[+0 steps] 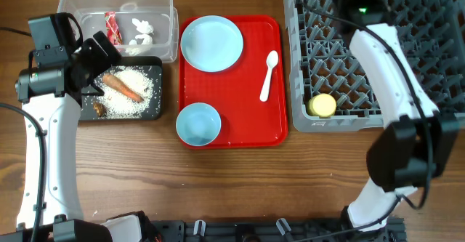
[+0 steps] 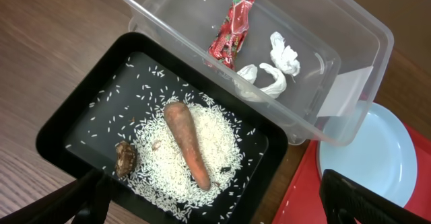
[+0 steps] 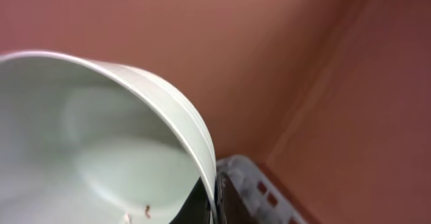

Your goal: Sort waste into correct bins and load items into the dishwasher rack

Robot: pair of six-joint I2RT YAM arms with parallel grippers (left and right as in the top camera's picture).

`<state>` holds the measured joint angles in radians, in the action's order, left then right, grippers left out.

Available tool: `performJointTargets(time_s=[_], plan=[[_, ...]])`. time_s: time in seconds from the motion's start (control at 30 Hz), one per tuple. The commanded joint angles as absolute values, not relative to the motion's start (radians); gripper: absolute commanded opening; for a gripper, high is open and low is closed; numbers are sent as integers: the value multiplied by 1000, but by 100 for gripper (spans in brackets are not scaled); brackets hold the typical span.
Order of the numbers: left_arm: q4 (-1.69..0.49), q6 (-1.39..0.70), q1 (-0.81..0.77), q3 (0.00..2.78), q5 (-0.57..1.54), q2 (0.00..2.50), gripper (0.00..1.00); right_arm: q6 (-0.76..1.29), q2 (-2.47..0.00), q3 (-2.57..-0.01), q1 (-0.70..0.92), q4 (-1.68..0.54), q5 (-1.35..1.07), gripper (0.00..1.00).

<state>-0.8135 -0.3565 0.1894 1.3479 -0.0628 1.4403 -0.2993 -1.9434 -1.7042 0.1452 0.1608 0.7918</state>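
Note:
The rack's far corner by the red tray is empty, so the robot's right gripper next needs to turn, move down there, to the left in the overhead view, and release the bowl.
The clear tub point(image 1: 166, 24) holds the red wrapper point(image 2: 231, 30) and white tissue point(image 2: 273, 69). The black tray point(image 1: 155, 111) in front of it holds the carrot point(image 2: 188, 142), white rice point(image 2: 222, 153) and a brown scrap point(image 2: 125, 158). My left gripper point(image 2: 215, 207) is open and empty above the black tray. My right gripper point(image 3: 212, 197) is shut on the rim of the pale green bowl point(image 3: 87, 136), over the far side of the grey rack point(image 1: 363, 115). The yellow cup point(image 1: 322, 105) sits in the rack. The light-blue plate point(image 1: 211, 43), light-blue bowl point(image 1: 198, 123) and white spoon point(image 1: 268, 73) lie on the red tray.
The flat red tray point(image 1: 247, 126) lies between the bins and the rack. My right arm point(image 1: 389, 67) stretches across the rack from the front. Bare wooden table point(image 1: 218, 184) runs along the front.

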Motion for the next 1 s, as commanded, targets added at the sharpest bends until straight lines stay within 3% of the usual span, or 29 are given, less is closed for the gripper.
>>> performJointTargets(time_s=[0.0, 0.4, 0.7, 0.73, 0.8, 0.97], plan=[[-813, -344, 195, 1354, -73, 1442, 100, -557, -2085, -1709, 154, 291, 786, 4], [-813, -344, 195, 1354, -73, 1442, 100, -548, -2313, -1709, 154, 345, 700, 4], [-813, -344, 195, 1354, -73, 1442, 100, -550, -2324, -1709, 224, 270, 694, 4], [-813, -344, 195, 1354, -72, 1442, 100, -550, -2324, -1709, 237, 226, 694, 6], [-813, -344, 195, 1354, -73, 1442, 100, -550, -2324, -1709, 255, 144, 693, 25], [-813, -344, 195, 1354, -73, 1442, 100, -529, -2324, -1709, 289, 52, 694, 28]])
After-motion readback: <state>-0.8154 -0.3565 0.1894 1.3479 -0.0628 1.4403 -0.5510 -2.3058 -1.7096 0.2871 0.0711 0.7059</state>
